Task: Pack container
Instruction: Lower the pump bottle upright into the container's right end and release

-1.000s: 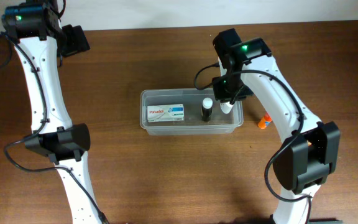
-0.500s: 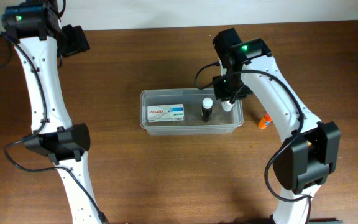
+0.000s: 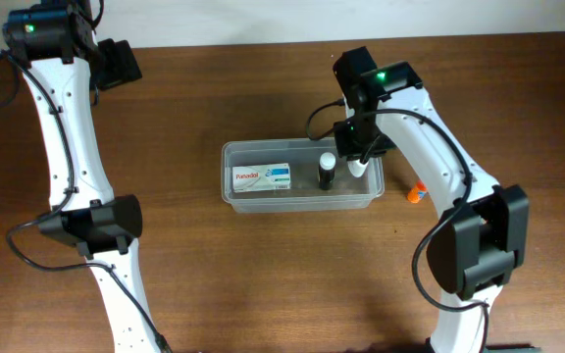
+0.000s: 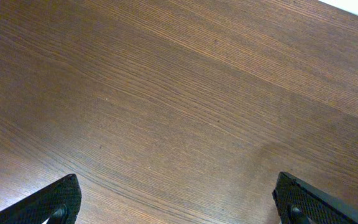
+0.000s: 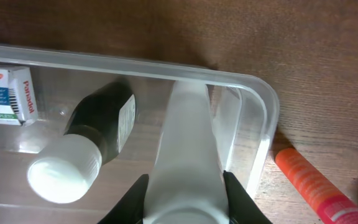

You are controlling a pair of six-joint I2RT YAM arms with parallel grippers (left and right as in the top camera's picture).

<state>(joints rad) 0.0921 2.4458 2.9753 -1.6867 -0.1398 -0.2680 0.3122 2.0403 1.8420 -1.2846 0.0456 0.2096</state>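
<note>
My right gripper goes down into the container [image 3: 300, 199] next and releases the white tube, as the space on the container's bottom beside the dark bottle lies below it.
The clear plastic container [image 3: 300, 199] lies mid-table. In it are a white and blue Panadol box [image 3: 260, 177], a dark bottle with a white cap [image 3: 327, 172] and a white tube [image 3: 358, 169]. My right gripper [image 3: 358, 155] is over the container's right end, shut on the white tube [image 5: 186, 149], whose tip reaches down inside the container [image 5: 263, 112] next to the dark bottle [image 5: 98, 140]. My left gripper [image 4: 179, 202] is open and empty over bare wood at the far left back of the table.
An orange tube [image 3: 417, 192] lies on the table just right of the container; it also shows in the right wrist view [image 5: 309, 180]. The Panadol box's corner [image 5: 8, 93] shows at the left of the right wrist view.
My right gripper has shifted slightly left and down with the white tube over the container's right end. The left arm has not moved.
</note>
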